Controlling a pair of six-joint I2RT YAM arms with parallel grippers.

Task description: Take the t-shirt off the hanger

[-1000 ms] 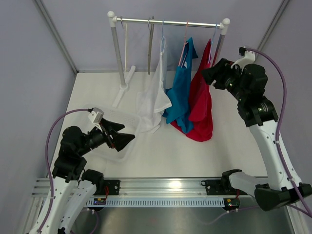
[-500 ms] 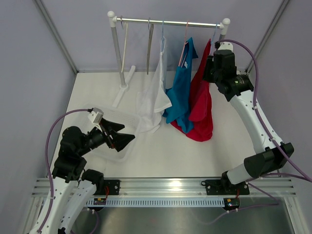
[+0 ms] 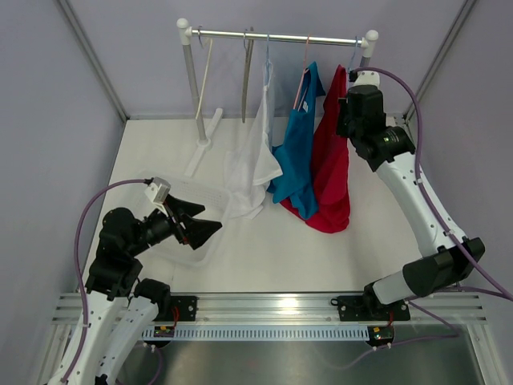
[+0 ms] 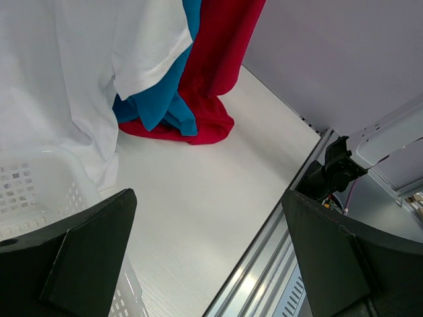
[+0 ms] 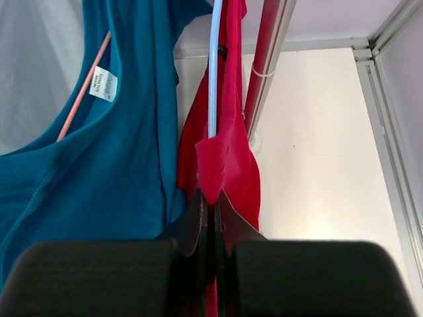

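Observation:
I will pull my right gripper back next, turn it toward the basket and release the fold over the bare near tabletop, since the near tabletop lies back from the gripper.
A red t-shirt [image 3: 333, 164] hangs on a pale hanger [image 5: 213, 66] at the right end of the rack rail [image 3: 276, 36]. My right gripper [image 3: 346, 103] is up at the shirt's shoulder. In the right wrist view this gripper [image 5: 211, 197] is shut, pinching a fold of the red t-shirt [image 5: 228, 165] just below the hanger's arm. My left gripper [image 3: 204, 222] hangs open and empty at the near left, far from the rack; in its wrist view the left gripper [image 4: 206, 198] has only table between the fingers.
A blue t-shirt [image 3: 296, 152] and a white t-shirt [image 3: 252, 160] hang to the left of the red one, their hems pooling on the table. A white perforated basket [image 3: 200, 195] sits under my left gripper. The rack's right post [image 3: 365, 64] stands close behind my right gripper.
My right arm swung in from the right to the red t-shirt's shoulder, and its jaws closed on the fabric. The left arm has not moved.

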